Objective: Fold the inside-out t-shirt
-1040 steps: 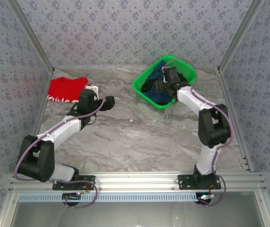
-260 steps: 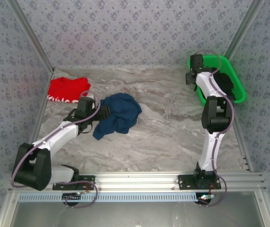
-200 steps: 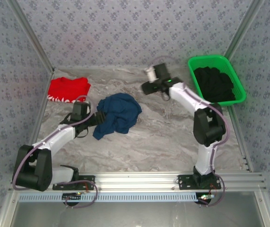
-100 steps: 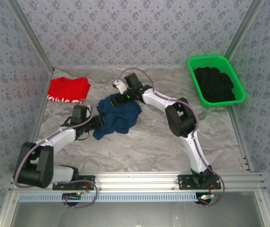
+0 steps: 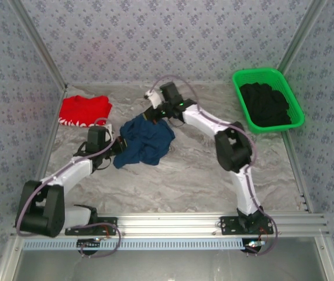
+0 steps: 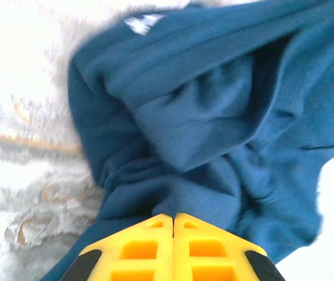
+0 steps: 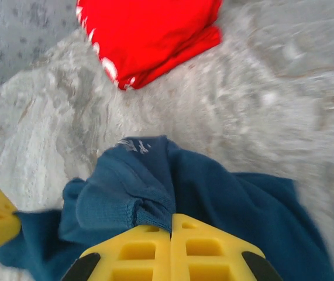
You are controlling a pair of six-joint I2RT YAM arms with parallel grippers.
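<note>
My right gripper will next lift the shoulder of the t-shirt away from my left gripper and toward the green basket, then let go of it in the air, as the t-shirt [image 5: 146,140] is crumpled.
The inside-out t-shirt [image 5: 146,140] is a crumpled navy heap on the marble table, left of centre. My left gripper [image 5: 117,146] is at its left edge, yellow fingers pressed together with a fold of the t-shirt [image 6: 213,117] bunched at the tips of the left gripper [image 6: 173,215]. A small white tag [image 6: 142,22] shows at the cloth's far edge. My right gripper [image 5: 155,112] is at the heap's far edge. In the right wrist view the right gripper [image 7: 171,215] is shut on the shoulder of the t-shirt [image 7: 237,199].
A folded red garment [image 5: 85,110] with white trim lies at the back left, close behind the shirt [image 7: 149,35]. A green basket [image 5: 238,78] holding black clothing [image 5: 264,104] stands at the back right. Patterned walls close in the table on three sides.
The right arm swung from the green basket across to the shirt's far edge. Both grippers went from open to shut on the cloth, and the shirt went from the basket to the table.
</note>
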